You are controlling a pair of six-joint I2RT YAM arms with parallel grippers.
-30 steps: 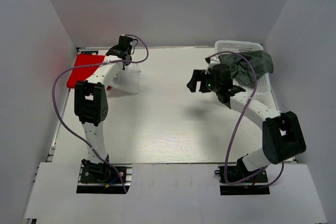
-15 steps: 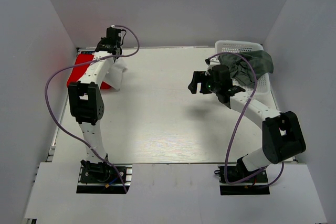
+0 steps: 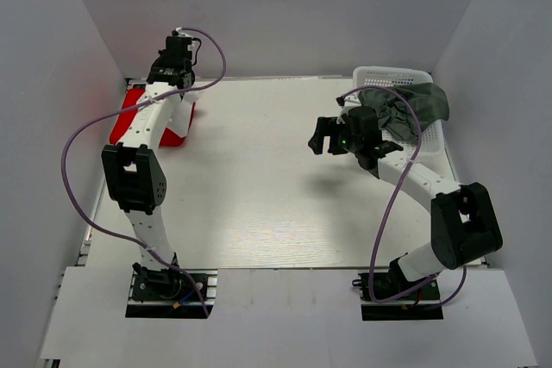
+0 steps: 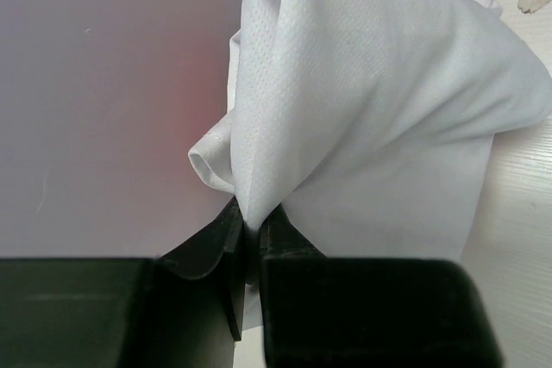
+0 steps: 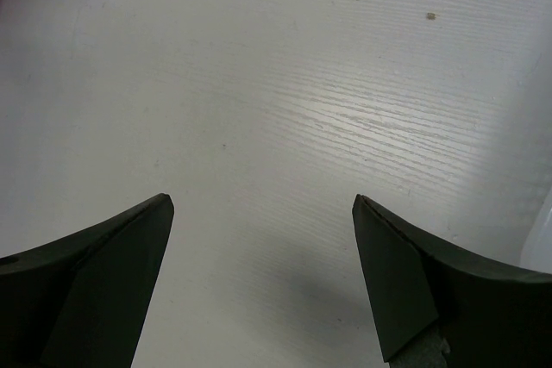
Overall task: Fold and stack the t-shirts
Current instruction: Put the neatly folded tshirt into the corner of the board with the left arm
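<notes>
My left gripper next lowers onto the red t-shirt (image 3: 131, 102), flat below it and to its left in the top view, and releases the white t-shirt's fold.
My left gripper (image 4: 250, 228) is shut on a bunched fold of the white t-shirt (image 4: 371, 127), which spreads out beyond the jaws. From above, the left gripper (image 3: 175, 90) is at the back left corner. There the white t-shirt (image 3: 181, 114) hangs over the near edge of the red t-shirt (image 3: 131, 102), which lies flat by the left wall. The dark grey-green t-shirt (image 3: 424, 105) is heaped in the basket at the back right. My right gripper (image 3: 323, 135) hovers open over bare table left of the basket, its jaws (image 5: 263, 204) wide with nothing between them.
The white lattice basket (image 3: 388, 77) stands at the back right, and its edge (image 5: 539, 252) shows beside my right fingers. White walls close in the table on the left, back and right. A purple cable (image 3: 78, 140) loops off the left arm.
The left gripper has carried the white t-shirt up and a little left, further over the red t-shirt. The right arm has stayed still.
</notes>
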